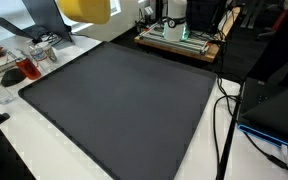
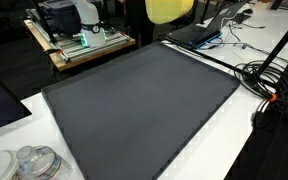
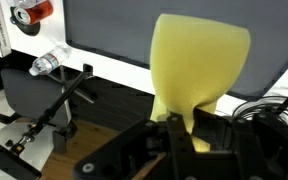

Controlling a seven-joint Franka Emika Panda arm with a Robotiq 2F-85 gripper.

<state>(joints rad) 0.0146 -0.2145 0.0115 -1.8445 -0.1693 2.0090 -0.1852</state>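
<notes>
My gripper holds the pale yellow object, which still hangs by the mat (image 1: 114, 100), and next I will raise it almost straight up, so it is too early to release the object.
My gripper (image 3: 191, 126) is shut on the narrow lower end of a soft yellow object (image 3: 199, 58), which looks like a cup or cloth squeezed flat between the jaws. Its wider end points away from the wrist camera. In both exterior views the yellow object (image 1: 85, 9) (image 2: 169, 9) hangs at the top edge, high above the far side of a large dark grey mat (image 1: 114, 100) (image 2: 144, 100). The gripper itself is cut off by the frame edge there. Nothing lies on the mat.
A wooden tray with a white device (image 1: 179, 32) (image 2: 79, 38) stands beyond the mat. Black cables (image 1: 224, 110) (image 2: 269, 75) run along one side, near a laptop (image 2: 199, 32). Clear containers (image 2: 34, 162) and small clutter (image 1: 24, 65) sit by a corner. A black stand (image 3: 64, 100) is below.
</notes>
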